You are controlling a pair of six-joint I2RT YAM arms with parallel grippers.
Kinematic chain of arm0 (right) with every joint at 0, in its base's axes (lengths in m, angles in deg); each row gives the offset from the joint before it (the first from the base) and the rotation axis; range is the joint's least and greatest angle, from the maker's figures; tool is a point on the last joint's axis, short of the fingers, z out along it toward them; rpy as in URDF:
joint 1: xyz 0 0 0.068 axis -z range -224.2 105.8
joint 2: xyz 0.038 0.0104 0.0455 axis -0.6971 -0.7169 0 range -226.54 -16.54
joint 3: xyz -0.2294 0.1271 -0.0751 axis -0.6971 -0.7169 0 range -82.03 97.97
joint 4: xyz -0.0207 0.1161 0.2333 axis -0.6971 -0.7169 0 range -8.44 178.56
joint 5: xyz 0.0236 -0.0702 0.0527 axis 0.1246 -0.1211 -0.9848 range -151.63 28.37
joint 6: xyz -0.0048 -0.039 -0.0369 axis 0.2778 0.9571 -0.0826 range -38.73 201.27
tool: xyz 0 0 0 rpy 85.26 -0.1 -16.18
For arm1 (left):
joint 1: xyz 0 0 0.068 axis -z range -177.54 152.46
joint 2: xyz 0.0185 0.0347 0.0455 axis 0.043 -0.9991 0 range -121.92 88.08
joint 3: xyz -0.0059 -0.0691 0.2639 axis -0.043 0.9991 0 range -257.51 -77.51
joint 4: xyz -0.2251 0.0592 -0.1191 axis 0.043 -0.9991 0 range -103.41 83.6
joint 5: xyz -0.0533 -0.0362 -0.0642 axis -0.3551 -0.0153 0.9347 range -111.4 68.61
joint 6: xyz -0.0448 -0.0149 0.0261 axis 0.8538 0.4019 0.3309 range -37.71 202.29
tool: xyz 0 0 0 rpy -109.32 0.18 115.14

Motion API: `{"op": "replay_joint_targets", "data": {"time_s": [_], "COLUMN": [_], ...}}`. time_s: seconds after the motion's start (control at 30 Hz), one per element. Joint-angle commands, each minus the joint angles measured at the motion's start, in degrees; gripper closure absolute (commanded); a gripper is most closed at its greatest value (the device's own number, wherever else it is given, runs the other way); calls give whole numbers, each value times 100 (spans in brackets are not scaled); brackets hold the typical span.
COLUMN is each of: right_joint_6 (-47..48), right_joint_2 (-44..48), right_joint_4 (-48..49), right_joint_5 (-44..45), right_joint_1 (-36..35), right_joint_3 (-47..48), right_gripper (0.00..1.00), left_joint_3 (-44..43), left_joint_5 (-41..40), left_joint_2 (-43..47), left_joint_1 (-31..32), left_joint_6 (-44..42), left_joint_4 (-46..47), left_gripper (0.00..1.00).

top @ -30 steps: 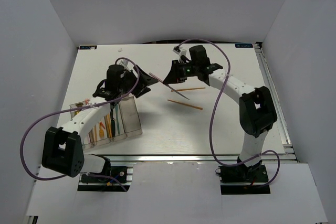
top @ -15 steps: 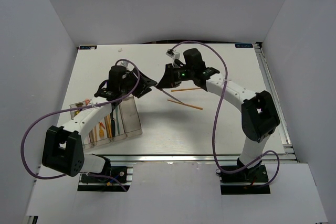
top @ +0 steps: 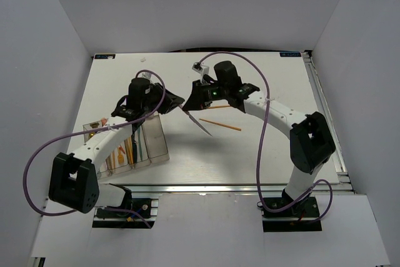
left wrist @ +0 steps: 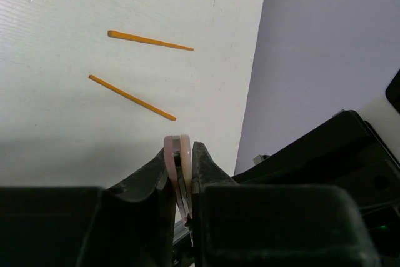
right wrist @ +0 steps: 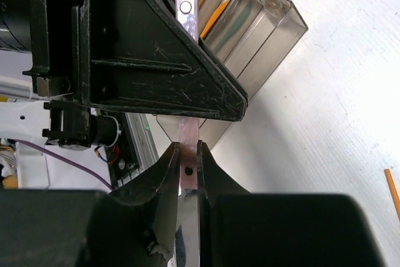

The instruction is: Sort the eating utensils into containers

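Note:
My left gripper will next swing to the left in the top view, turn and lower over the teal knife's container to release it, as other knives lie there.
A knife with a pale pink handle (left wrist: 177, 149) and a silvery blade (top: 201, 125) hangs above the table between both arms. My left gripper (top: 179, 102) is shut on its rounded handle end (right wrist: 186, 5). My right gripper (right wrist: 189, 154) is shut on the flat pink shank (right wrist: 189, 130), right beside the left one. The blade slants down toward the near right. Two thin orange sticks (left wrist: 150, 40) (left wrist: 131, 97) lie on the white table (top: 262, 148) past the grippers. The clear containers (top: 153, 148) stand at the near left with orange and teal utensils inside.
The row of clear bins (right wrist: 265, 26) sits just below and behind my left gripper (left wrist: 181, 154). Purple cables (top: 37, 161) loop beside both arms. White walls (top: 44, 60) close in the table on three sides.
My right gripper carried the knife left to the left gripper. The left gripper, wide open a second ago, closed onto the knife's handle end.

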State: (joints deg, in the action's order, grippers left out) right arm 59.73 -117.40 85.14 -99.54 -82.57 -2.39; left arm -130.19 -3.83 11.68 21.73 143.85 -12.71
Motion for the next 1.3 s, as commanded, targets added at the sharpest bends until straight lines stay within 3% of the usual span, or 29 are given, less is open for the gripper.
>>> {"op": "replay_joint_targets", "data": {"time_s": [0.0, 0.07, 0.2, 0.27, 0.3, 0.47, 0.67, 0.87, 1.1, 1.2, 1.27], "right_joint_6": [88, 176, 483, 702, 782, 1116, 1591, 2354, 3128, 3928, 4749], "right_joint_2": [181, 146, 119, 145, 172, 242, 277, 365, 427, 365, 295], "right_joint_4": [272, 219, 79, -9, -36, -115, -141, -229, -440, -914, -1429], "right_joint_5": [30, 38, -23, -32, -84, -322, -971, -1464, -1825, -2088, -2290], "right_joint_1": [40, 40, 58, 101, 128, 470, 892, 1156, 1271, 1323, 1358], "right_joint_3": [69, 139, 254, 254, 237, 87, -9, -10, -36, 148, 254], "right_gripper": [100, 88, 57, 47, 13, 11, 11, 11, 11, 11, 11], "left_joint_3": [-49, -75, -417, -584, -628, -1058, -1815, -1798, -1684, -1622, -1578], "left_joint_5": [10, -68, -384, -464, -543, -551, -1570, -2432, -2231, -2169, -2152], "left_joint_2": [274, 319, 415, 608, 705, 1162, 532, 117, -278, -349, -349], "left_joint_1": [16, 16, -89, -378, -519, -1827, -2278, -2287, -2287, -2287, -2287], "left_joint_6": [-223, -380, -1239, -1653, -1943, -3052, -4370, -4784, -4838, -4776, -4715], "left_joint_4": [-195, -344, -1544, -2004, -2485, -3814, -5064, -4846, -4318, -4195, -4142], "left_gripper": [87, 92, 100, 100, 100, 100, 100, 100, 100, 95, 82]}}
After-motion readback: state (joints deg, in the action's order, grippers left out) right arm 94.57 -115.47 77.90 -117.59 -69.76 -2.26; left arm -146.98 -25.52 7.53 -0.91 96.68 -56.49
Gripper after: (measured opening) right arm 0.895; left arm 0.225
